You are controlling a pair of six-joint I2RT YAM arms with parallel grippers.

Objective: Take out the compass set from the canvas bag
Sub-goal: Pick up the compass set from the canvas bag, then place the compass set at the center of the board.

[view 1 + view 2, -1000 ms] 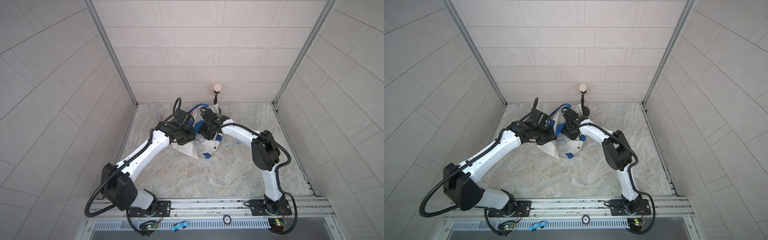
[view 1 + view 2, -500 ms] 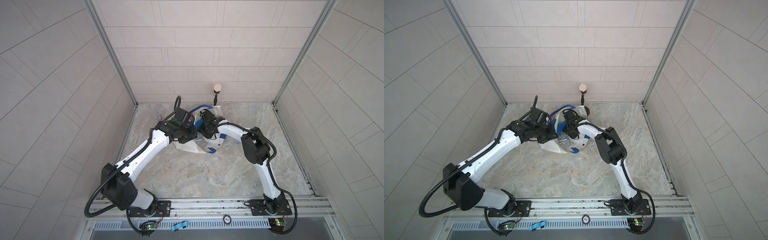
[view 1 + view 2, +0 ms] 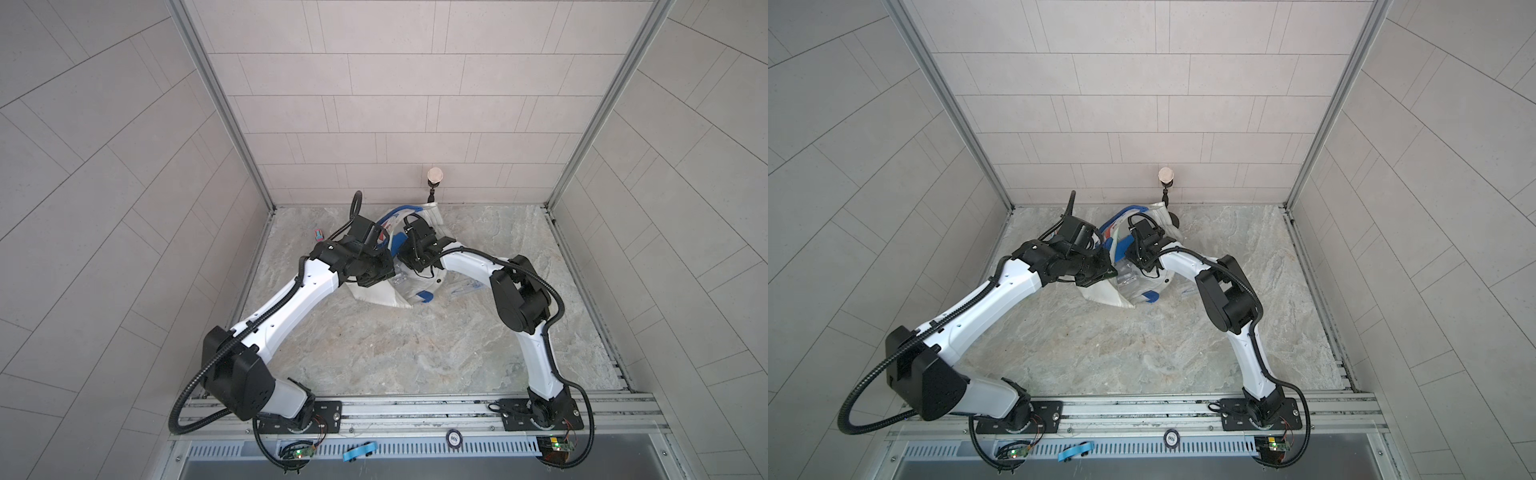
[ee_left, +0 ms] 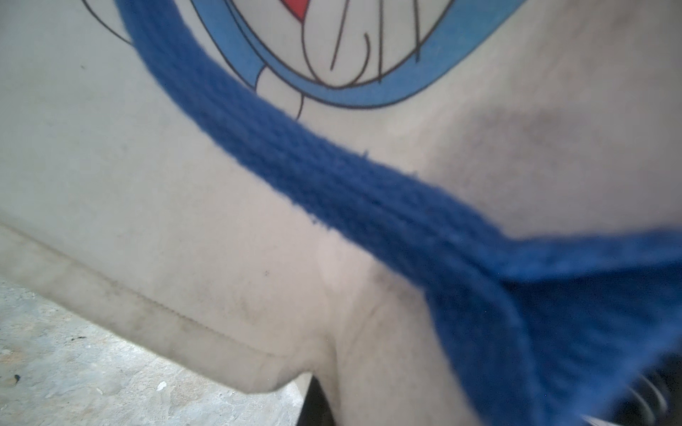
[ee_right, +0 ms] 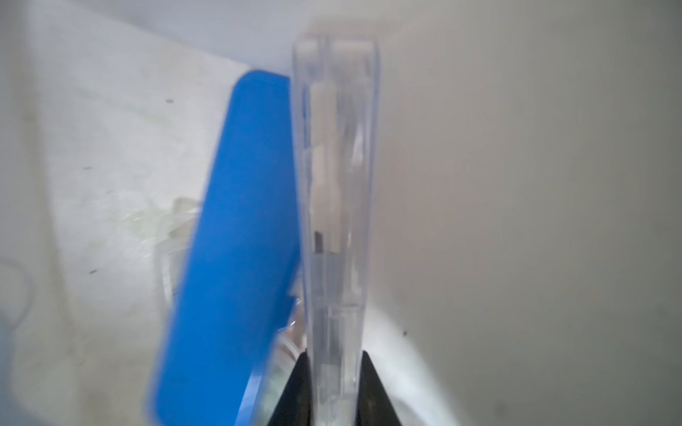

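The compass pack in my right gripper rises out of the bag [image 3: 374, 293] next and comes down over bare floor beside the lying clear compass pack for release, because it is still inside.
The white canvas bag [image 3: 374, 293] [image 3: 1104, 295] lies on its side at the back middle of the floor, with both arms at it. My left gripper [image 3: 384, 270] [image 4: 332, 405] is shut on the bag's cloth [image 4: 184, 221], beside a blue strap [image 4: 332, 177] and the cartoon print. Inside the bag, my right gripper [image 3: 406, 271] [image 5: 335, 387] is shut on a slim clear compass pack [image 5: 337, 184] that stands edge-on between its fingers. More clear packs show at the bag's mouth [image 3: 1127, 278]. One clear pack [image 3: 465, 286] lies on the floor to the right of the bag.
A small red-and-teal toy [image 3: 319, 235] lies on the floor left of the bag, near the left wall. A thin post with a round knob [image 3: 435, 174] stands at the back wall behind the bag. Metal frame rails edge the floor.
My right gripper's jaws have closed onto the clear pack, and the right arm has folded in closer to the bag. The left arm has barely moved and keeps its hold.
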